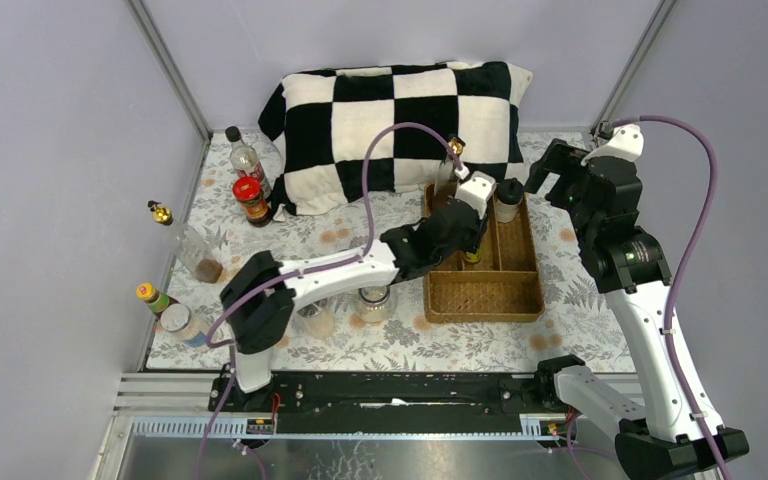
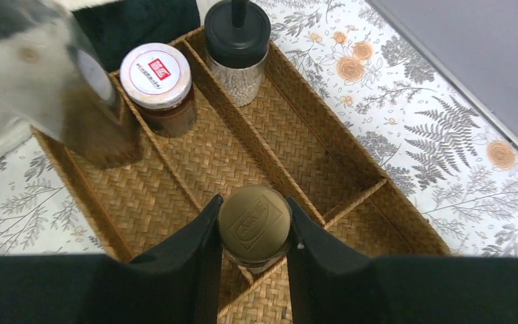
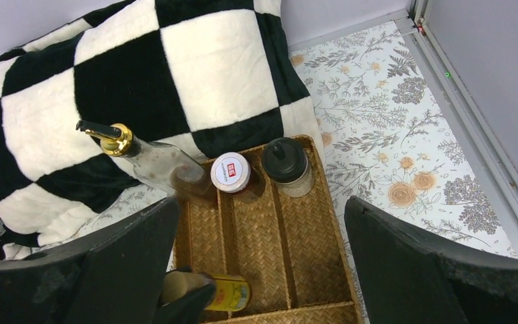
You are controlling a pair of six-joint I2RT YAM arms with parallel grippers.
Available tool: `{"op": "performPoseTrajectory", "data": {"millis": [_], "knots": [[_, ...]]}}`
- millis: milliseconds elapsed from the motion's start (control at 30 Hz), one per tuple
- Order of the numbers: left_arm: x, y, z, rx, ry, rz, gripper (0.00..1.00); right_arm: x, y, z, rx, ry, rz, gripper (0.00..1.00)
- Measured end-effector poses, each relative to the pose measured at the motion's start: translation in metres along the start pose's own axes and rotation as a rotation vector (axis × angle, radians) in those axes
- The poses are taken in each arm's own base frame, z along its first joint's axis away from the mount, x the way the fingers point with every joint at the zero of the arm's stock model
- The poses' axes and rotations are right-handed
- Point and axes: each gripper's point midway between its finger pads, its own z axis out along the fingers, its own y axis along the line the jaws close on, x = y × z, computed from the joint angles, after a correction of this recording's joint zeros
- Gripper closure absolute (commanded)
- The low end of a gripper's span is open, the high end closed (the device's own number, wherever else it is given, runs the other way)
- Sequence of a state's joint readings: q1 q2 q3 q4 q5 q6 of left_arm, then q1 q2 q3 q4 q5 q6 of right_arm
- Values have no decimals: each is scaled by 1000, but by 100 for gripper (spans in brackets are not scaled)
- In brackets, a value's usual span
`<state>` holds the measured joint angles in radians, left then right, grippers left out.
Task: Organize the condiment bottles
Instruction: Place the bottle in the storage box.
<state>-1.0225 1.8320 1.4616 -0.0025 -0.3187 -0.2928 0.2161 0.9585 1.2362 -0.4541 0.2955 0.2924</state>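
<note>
The left gripper carries the yellow-labelled bottle outward and down next, close to the white-lidded brown jar (image 2: 158, 84), where the bottom of the tray's middle lane is free.
My left gripper (image 1: 470, 245) is shut on the olive-gold cap of a yellow-labelled bottle (image 2: 254, 224), holding it at the near end of the wicker tray (image 1: 485, 298), over the divider by the cross compartment. The bottle also shows in the right wrist view (image 3: 243, 293). At the tray's far end stand a tall gold-topped dark-liquid bottle (image 2: 74, 101), a white-lidded brown jar (image 2: 158, 84) and a black-capped jar (image 2: 237, 47). My right gripper (image 1: 550, 170) is open and empty, high above the tray's far right. Two short clear jars (image 1: 317, 318) (image 1: 374, 302) stand left of the tray.
A black-and-white checked pillow (image 1: 395, 125) lies behind the tray. On the left are a black-capped clear bottle (image 1: 243, 155), a red-capped jar (image 1: 251, 198), a gold-topped bottle (image 1: 185, 240), a yellow-capped bottle (image 1: 152, 296) and a lidded jar (image 1: 180, 322). Walls enclose the floral mat.
</note>
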Motion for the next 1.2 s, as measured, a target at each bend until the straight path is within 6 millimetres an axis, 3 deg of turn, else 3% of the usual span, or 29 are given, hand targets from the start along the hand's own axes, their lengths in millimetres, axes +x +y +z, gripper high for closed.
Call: {"op": "performPoseTrajectory", "data": {"millis": [133,400,667,833,967,1033,1200], "knots": [[17,-4,26,0,3,22,73,2,0,0,0,7,-2,0],[14,-7,80,-6,-66,41,72,9,2,1,-16,27,-5,0],[7,33,142,-59,-93,5,71,36,1,7,-33,92,-19,0],[11,57,157,-73,-90,-13,71,39,4,8,-50,101,-17,0],[8,57,159,-65,-107,-12,70,41,8,8,-69,107,-15,0],[8,57,162,-61,-116,-8,67,41,9,9,-76,105,-13,0],[6,53,165,-39,-137,-6,38,46,10,10,-86,114,-9,0]]}}
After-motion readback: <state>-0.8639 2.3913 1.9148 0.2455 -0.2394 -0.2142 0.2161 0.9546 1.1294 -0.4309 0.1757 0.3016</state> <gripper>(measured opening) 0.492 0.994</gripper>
